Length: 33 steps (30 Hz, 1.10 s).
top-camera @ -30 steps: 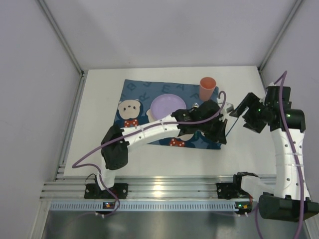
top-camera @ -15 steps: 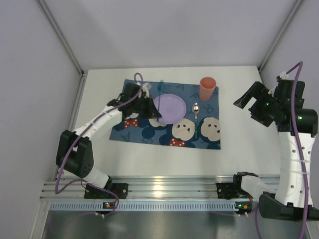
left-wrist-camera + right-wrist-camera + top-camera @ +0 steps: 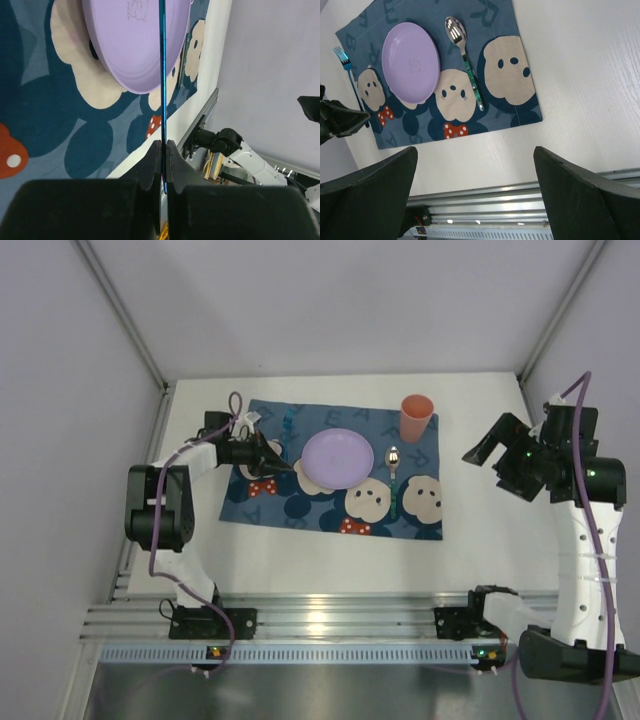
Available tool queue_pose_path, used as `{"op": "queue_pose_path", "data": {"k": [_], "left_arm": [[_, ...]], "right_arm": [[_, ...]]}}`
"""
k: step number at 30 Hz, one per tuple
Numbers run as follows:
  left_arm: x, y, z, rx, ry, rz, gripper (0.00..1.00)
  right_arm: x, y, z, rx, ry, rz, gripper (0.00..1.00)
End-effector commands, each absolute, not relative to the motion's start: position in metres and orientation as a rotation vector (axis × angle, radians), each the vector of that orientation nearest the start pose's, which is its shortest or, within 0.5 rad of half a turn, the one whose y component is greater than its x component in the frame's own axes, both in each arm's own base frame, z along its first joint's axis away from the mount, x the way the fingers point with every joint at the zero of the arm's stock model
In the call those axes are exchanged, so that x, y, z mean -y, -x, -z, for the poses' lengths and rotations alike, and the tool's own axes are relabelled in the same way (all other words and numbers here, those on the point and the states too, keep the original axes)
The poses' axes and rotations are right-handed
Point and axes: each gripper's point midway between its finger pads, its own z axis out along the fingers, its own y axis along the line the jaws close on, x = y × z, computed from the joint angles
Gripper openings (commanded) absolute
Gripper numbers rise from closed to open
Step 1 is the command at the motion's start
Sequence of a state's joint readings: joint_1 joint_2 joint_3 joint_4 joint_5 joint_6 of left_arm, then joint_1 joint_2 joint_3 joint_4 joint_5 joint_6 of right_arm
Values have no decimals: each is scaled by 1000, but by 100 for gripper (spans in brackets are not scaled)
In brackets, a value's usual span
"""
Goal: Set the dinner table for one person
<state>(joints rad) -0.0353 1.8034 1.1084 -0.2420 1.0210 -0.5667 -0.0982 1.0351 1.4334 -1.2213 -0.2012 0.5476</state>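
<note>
My left gripper moves down and back to the red bow's end nearest the plate next and releases the fork point(image 3: 162, 75), because it still hangs above the mat.
The dinner table point(image 3: 480, 540) is the white tabletop; it also shows in the right wrist view point(image 3: 580, 75). On it lies a dark-blue cartoon-mouse placemat point(image 3: 420, 520) with a lilac plate point(image 3: 338, 458), a green-handled spoon point(image 3: 393, 475) right of the plate, and an orange cup point(image 3: 416, 418) at its far right corner. My left gripper point(image 3: 283, 464) is at the mat's left part, shut on the handle of a thin blue fork point(image 3: 162, 75) that lies left of the plate point(image 3: 347, 67). My right gripper point(image 3: 490, 450) is open and empty, raised right of the mat.
A ribbed aluminium rail point(image 3: 330, 625) runs along the near table edge, with both arm bases on it. Grey walls stand close on the left, far and right sides. Bare white tabletop lies right of the mat and in front of it.
My left arm has swung from the spoon side of the mat across to the mat's left part, where it holds the fork. The right arm has shifted only slightly.
</note>
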Motion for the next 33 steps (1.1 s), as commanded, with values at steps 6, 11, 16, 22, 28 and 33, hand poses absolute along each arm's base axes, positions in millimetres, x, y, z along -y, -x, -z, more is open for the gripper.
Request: {"op": "queue_pose_path", "data": {"k": [6,11,16,22,28,33], "left_arm": [[155,-358,-85,-2663,158,1453,1],[134,-350,-56,-2796,353,1379,0],[128,-333,-37,-2894,433,1321,4],[118,-323,-26,-2970,460,1193,21],[105,-322,-22,-3039,482,1048,44],[96,-324,-33,-3054,468,950,52]], "right_arm": [[-36,-227,-289,-2314,-627,-444,100],[-37,-230,-288,-2321,-622,-444,100],[-39,-231,-286,-2326,-613,-448,100],[-41,-232,-284,-2334,-604,-449,100],[-42,-232,-285,-2334,-589,-445,100],[-43,-231,-288,-2330,-573,-440,100]]}}
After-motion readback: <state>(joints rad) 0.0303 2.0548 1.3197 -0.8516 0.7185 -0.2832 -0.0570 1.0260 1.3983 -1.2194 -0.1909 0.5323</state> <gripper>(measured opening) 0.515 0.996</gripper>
